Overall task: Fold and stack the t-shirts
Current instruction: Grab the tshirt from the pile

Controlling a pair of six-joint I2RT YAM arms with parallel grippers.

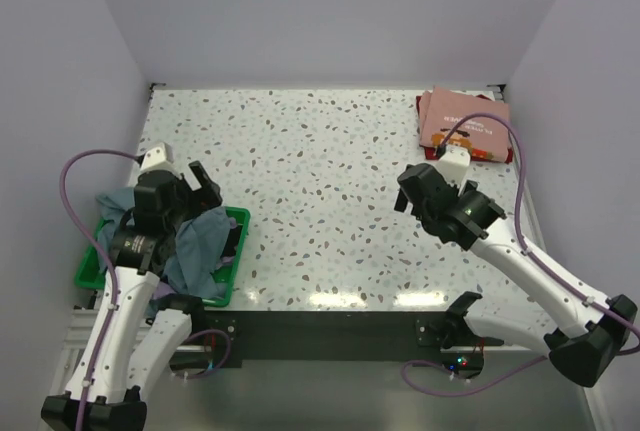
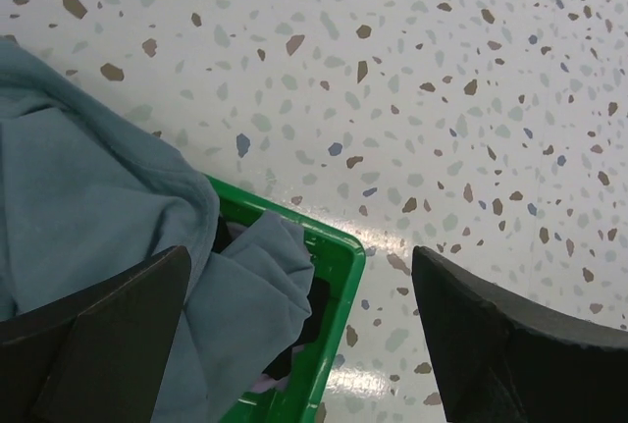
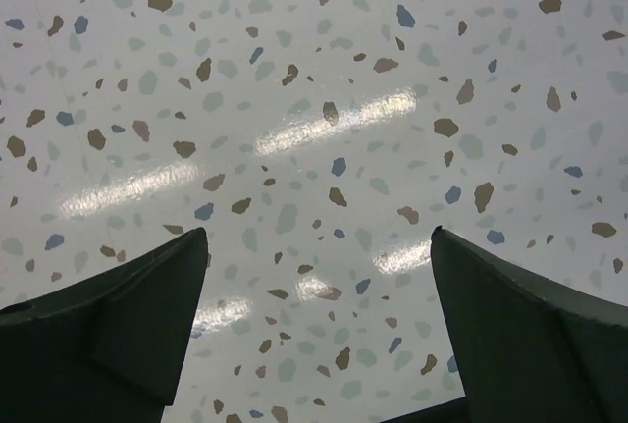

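The grey-blue t-shirt lies over the black and lavender cloth, so my left gripper will move back and down into the basket (image 1: pixel 238 251), onto the grey-blue t-shirt's near folds.
A dusty grey-blue t-shirt (image 1: pixel 196 243) lies crumpled over the green basket (image 1: pixel 238 251) at the table's near left; it also shows in the left wrist view (image 2: pixel 88 207). Black and lavender cloth (image 2: pixel 294 330) shows under it in the basket (image 2: pixel 339 290). A folded pink t-shirt with a small print (image 1: pixel 462 126) lies on dark red cloth at the far right corner. My left gripper (image 1: pixel 202 186) is open above the basket, with nothing between its fingers (image 2: pixel 510 335). My right gripper (image 1: pixel 408 191) is open and empty over bare table.
The speckled table (image 1: pixel 320 181) is walled by white panels at the back and sides. Purple cables loop beside both arms. The basket sits at the table's near left edge.
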